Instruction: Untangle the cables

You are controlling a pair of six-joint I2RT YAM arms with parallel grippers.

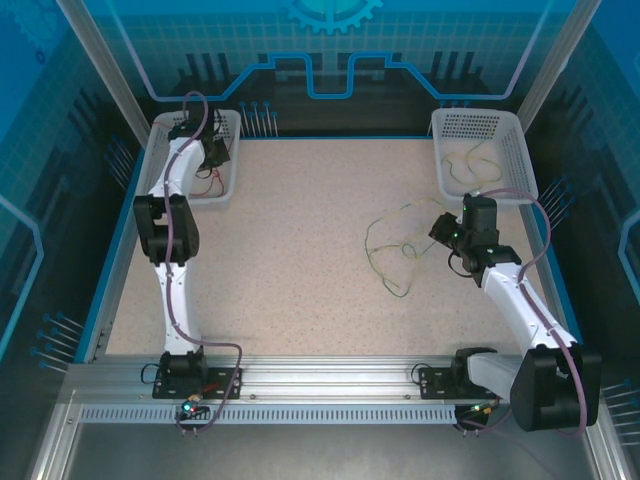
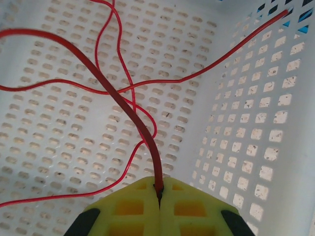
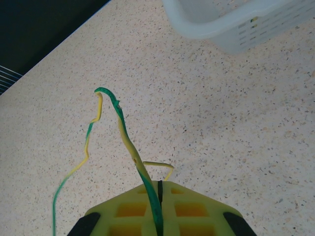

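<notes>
My left gripper should next move down toward the perforated bottom of the basket and let go of the red cable there. The other red loops already lie on the bottom of the basket.
My left gripper (image 1: pixel 213 156) is down inside the white basket (image 1: pixel 228 190) at the far left. Its yellow jaws (image 2: pixel 159 189) are shut on a red cable (image 2: pixel 129 114), which rises from the seam between them and crosses other thin red loops on the basket floor. My right gripper (image 1: pixel 442 230) hovers over the table at the right. It (image 3: pixel 159 186) is shut, and a green-and-yellow cable (image 3: pixel 125 137) runs up from its jaws, then curls over and falls back toward the table. The rest of that cable (image 1: pixel 388 248) lies in loose loops on the table to the left of the gripper.
A second white basket (image 1: pixel 512 150) stands at the far right, behind the right gripper, with a thin yellowish wire (image 1: pixel 465 165) curled inside; its corner (image 3: pixel 231 29) shows close ahead in the right wrist view. The perforated wall (image 2: pixel 246 123) of the left basket stands close on the left gripper's right.
</notes>
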